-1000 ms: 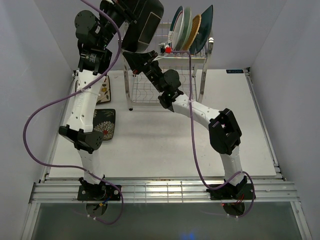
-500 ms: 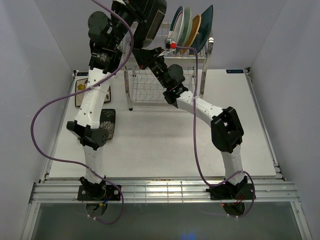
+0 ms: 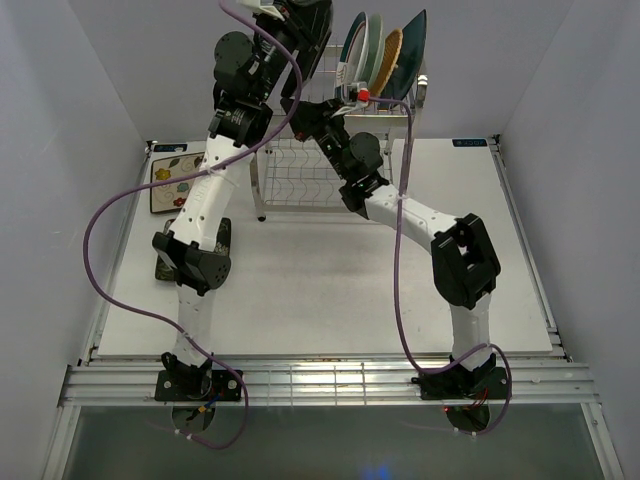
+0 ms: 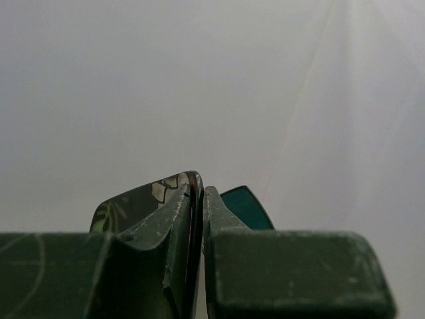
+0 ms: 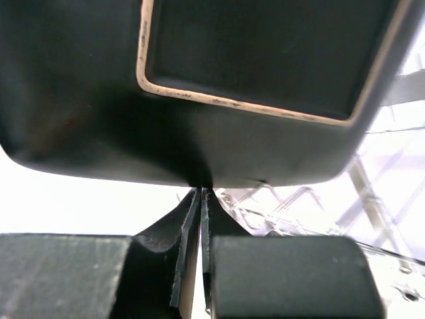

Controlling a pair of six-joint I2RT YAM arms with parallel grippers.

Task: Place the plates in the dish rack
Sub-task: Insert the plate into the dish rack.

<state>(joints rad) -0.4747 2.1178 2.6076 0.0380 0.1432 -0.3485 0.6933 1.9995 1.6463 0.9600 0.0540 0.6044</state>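
Observation:
The end of the dish rack's upper shelf is below, away from standing plates. Next I need to move my left gripper left in the top view, lower it there and let go.
My left gripper (image 4: 198, 199) is shut on the rim of a dark floral plate (image 4: 143, 203), held on edge high above the table. From above, that plate (image 3: 310, 30) hangs just left of the plates standing in the dish rack's (image 3: 325, 175) upper tier. These are a white striped-rim one (image 3: 352, 45), a pale green one (image 3: 372, 50), a woven orange one (image 3: 390, 55) and a teal one (image 3: 410, 50). My right gripper (image 5: 201, 194) is shut and holds nothing. Its tips rest against the lower edge of the held plate's dark underside (image 5: 252, 66).
A cream floral rectangular plate (image 3: 175, 180) lies at the table's far left. Another dark floral plate (image 3: 222, 235) lies nearer, mostly hidden behind the left arm's elbow. The rack's wire shelf (image 5: 319, 206) shows below the right gripper. Walls close in on three sides.
The left arm has carried the dark plate down and to the right, closer to the racked plates. The right gripper has followed under it, staying shut.

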